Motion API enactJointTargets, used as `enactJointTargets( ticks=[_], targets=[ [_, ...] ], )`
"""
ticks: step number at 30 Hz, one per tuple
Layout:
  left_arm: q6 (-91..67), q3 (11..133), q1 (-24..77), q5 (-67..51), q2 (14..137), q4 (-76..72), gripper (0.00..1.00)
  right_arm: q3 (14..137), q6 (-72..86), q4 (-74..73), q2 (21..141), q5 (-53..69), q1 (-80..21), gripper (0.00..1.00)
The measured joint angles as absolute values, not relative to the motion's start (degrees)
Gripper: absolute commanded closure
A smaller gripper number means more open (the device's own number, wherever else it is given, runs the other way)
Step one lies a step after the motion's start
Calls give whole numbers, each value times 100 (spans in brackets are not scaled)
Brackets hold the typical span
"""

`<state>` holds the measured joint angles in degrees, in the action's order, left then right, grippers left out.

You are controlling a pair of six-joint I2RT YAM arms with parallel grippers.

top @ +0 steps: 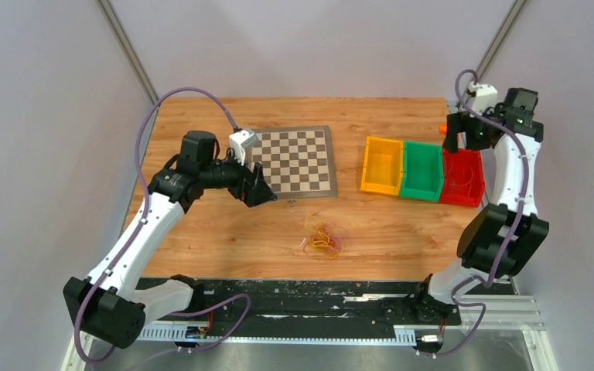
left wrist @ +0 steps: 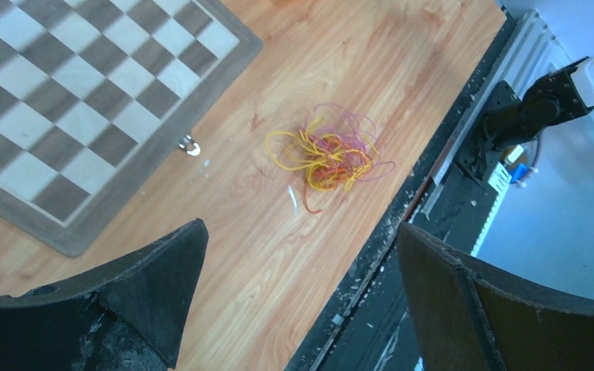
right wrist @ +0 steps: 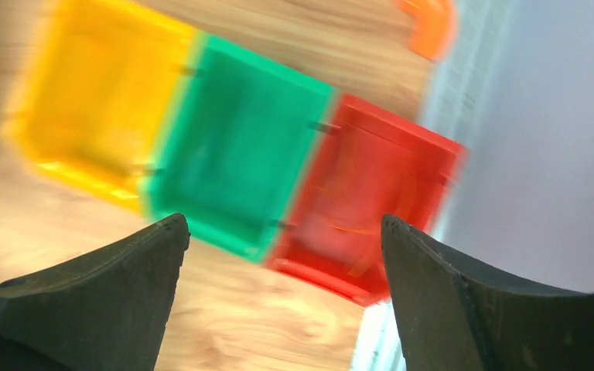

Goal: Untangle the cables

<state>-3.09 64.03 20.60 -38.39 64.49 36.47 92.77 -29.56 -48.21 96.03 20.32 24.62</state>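
Observation:
Next, the left gripper comes down past the metal ring and onto the yellow cable's loop, since that loop is clear of the tangle's side nearest me.
The cables (top: 323, 239) are a small tangle of thin yellow, orange, red and pinkish strands lying on the wooden table near its front edge. They also show in the left wrist view (left wrist: 329, 154), ahead of the fingers. My left gripper (top: 259, 189) is open and empty (left wrist: 300, 232), held above the table by the chessboard's near edge, left of and behind the tangle. My right gripper (top: 455, 139) is open and empty (right wrist: 282, 224), held high at the far right over the red bin. Its view is motion-blurred.
A chessboard (top: 294, 160) lies at back centre, with a small metal ring (left wrist: 189, 144) by its edge. Yellow (top: 381, 165), green (top: 422, 170) and red (top: 464, 176) bins stand in a row at the right. A small orange object (top: 442, 127) sits behind them.

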Motion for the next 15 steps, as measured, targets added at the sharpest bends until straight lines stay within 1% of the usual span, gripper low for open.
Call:
enactJointTargets(
  ticks=[3,5,7,11,15],
  targets=[
    [-534,5909,1981,-4156,6451,3334,0,9091,-2985,-5194,8969,2641,1750,7],
    [-788,5408,1984,-4390,6484,3013,1,8694,-2961,-5334,8595,3140,943,7],
    [-1059,4947,2008,-4563,6615,2705,4,8152,-2862,-5437,8440,3680,-60,9],
    [-1479,4497,2276,-4720,7120,2128,13,7249,-2423,-5352,8744,4239,-1406,12],
    [-1782,4491,2563,-4912,7725,1522,19,6851,-2099,-5105,9362,4401,-2110,13]
  ],
)
